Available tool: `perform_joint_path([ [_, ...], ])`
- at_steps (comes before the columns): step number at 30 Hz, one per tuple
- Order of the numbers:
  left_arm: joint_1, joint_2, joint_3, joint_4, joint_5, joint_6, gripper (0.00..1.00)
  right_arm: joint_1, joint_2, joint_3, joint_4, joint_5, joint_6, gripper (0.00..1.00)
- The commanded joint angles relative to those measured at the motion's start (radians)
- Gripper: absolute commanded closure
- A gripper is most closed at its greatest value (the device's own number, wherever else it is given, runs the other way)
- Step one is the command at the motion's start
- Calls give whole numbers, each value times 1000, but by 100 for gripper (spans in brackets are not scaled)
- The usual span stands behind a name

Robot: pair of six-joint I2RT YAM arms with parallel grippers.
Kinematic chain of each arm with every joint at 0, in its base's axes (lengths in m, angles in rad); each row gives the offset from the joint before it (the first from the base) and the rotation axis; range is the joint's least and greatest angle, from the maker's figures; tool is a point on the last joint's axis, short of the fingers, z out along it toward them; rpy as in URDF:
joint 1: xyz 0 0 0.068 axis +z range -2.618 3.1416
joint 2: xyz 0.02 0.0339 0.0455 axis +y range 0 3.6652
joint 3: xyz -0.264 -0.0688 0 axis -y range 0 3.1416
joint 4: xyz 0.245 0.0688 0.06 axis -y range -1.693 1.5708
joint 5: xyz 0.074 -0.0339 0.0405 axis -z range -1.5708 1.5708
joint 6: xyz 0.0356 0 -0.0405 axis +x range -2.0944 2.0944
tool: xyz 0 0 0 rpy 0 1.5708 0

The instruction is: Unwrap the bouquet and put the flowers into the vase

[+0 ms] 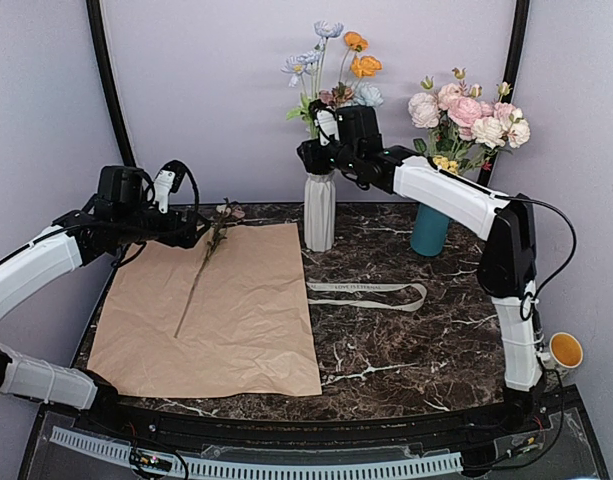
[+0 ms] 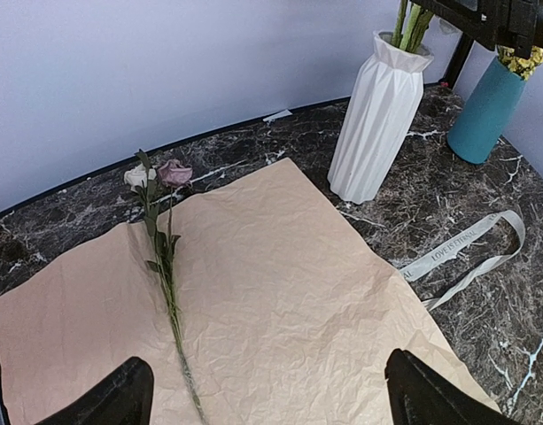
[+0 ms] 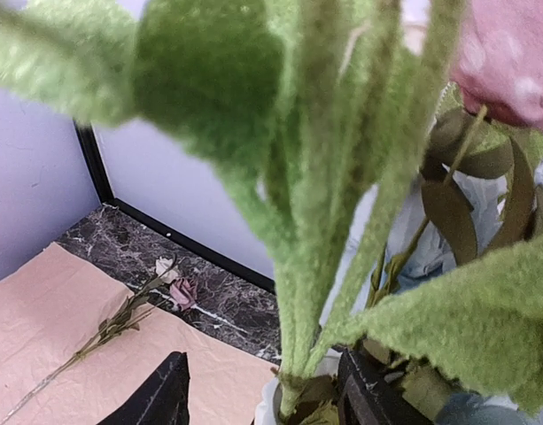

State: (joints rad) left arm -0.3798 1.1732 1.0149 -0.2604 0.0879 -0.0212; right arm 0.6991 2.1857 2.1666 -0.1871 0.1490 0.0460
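The slim piece of bare stem past the flower's leaves is clear of foliage on the paper. My left gripper needs to tilt down and lower onto it next.
The white ribbed vase (image 1: 319, 210) stands at the back centre with several flowers (image 1: 336, 70) in it, orange, pale blue and cream. My right gripper (image 1: 331, 135) hovers just above its rim, jaws open on either side of the fuzzy green stems (image 3: 302, 292), with a gap on the left side. The bouquet is undone: its kraft paper (image 1: 246, 320) lies flat, and one flower (image 1: 208, 262) with dusty pink and cream blooms rests on it. My left gripper (image 2: 269, 398) is open and empty above the paper, to the left of that flower (image 2: 165, 257).
The loose cream ribbon (image 1: 371, 292) lies on the marble right of the paper. A teal vase (image 1: 429, 230) with pink roses (image 1: 466, 115) stands at the back right. A yellow cup (image 1: 566, 350) sits beside the right arm's base.
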Motion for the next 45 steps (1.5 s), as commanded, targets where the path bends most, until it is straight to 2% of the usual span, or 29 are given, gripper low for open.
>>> perform_joint_path([
  [1,-4,-5,25,-19,-3,-9,6,11,-87,-47,7,-1,5,42],
  [6,-3,-6,25,-23,-9,-11,7,14,-127,-76,-16,-33,-8,44],
  [9,-5,-5,27,-22,-10,-11,7,16,-153,-104,-13,-52,-18,49],
  [15,-4,8,37,-20,-5,-11,7,16,-168,-130,48,-81,1,79],
  [19,-5,14,42,-19,-3,-10,7,14,-131,-87,94,-65,14,88],
  [32,-3,37,65,-25,-16,-1,8,-41,46,101,156,-60,10,94],
  [40,-2,50,76,-35,-22,7,8,-73,121,126,262,-204,-12,88],
  [45,-2,120,123,-115,-96,-2,7,-82,155,170,253,-262,2,81],
])
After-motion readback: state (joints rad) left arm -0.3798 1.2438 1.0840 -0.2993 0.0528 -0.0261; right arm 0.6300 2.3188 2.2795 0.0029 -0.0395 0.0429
